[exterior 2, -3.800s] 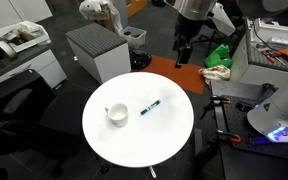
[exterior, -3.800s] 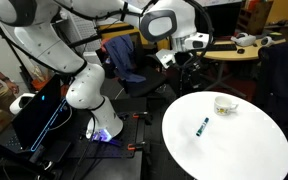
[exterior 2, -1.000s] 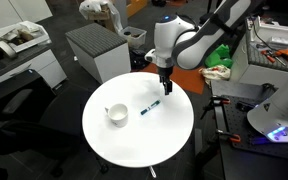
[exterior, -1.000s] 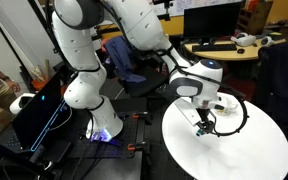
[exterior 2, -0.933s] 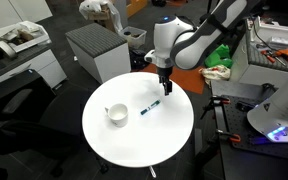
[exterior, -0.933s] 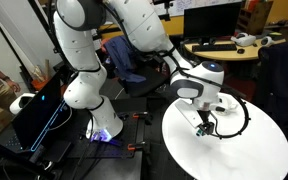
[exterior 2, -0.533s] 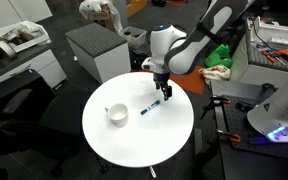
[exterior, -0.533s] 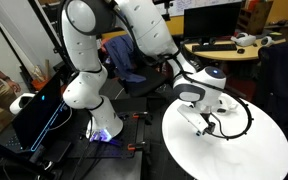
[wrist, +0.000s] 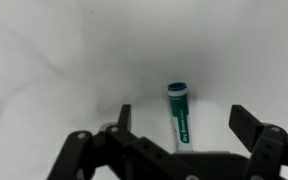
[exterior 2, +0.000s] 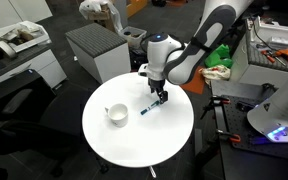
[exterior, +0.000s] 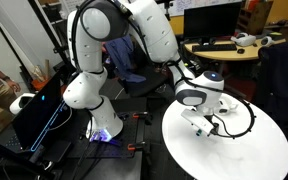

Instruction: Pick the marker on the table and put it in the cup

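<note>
My gripper comes down onto the marker's teal body (exterior 2: 152, 106) (wrist: 180, 116) next and closes its fingers there, since the marker already lies between the two open fingers.
The dark teal marker (wrist: 180, 115) lies on the white round table (exterior 2: 134, 145), between my gripper's open jaws in the wrist view. My gripper (wrist: 184, 125) is low over the table with one finger (wrist: 124, 118) left of the marker and the other (wrist: 246, 122) right of it, neither touching it. In an exterior view the gripper (exterior 2: 161, 98) stands over the marker's far end (exterior 2: 150, 107), and the cream cup (exterior 2: 116, 115) sits a short way beyond the marker's other end. In an exterior view the gripper (exterior: 206, 124) hides the marker, and I cannot make out the cup.
A grey cabinet (exterior 2: 99, 50) stands behind the table. A tan desk (exterior: 234, 48) with computer gear is at the back. A laptop (exterior: 39, 115) sits beside the robot base. A green cloth (exterior 2: 219, 55) lies near a side bench.
The arm has come down from above the table's far side to the marker. The open jaws now straddle the marker just above the tabletop. Marker and cup have not moved.
</note>
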You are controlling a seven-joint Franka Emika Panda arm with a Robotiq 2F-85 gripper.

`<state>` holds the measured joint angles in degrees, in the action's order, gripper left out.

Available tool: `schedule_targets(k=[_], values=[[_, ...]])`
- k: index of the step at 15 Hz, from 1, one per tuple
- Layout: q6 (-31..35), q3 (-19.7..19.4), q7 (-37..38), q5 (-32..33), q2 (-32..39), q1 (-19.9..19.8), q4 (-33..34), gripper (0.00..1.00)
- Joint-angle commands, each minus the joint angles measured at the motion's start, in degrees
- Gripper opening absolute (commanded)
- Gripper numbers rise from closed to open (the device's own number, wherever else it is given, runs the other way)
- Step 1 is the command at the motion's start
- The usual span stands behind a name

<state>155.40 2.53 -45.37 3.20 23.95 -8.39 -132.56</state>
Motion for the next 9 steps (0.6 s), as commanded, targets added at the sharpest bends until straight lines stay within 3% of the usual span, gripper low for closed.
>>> schedule_targets(k=[1,9], values=[[1.96,0.36,0.74,2.06,3.43,-0.13,2.53,1.0],[1.91,1.24,1.18,2.55,6.41,-0.11,4.81,1.0]])
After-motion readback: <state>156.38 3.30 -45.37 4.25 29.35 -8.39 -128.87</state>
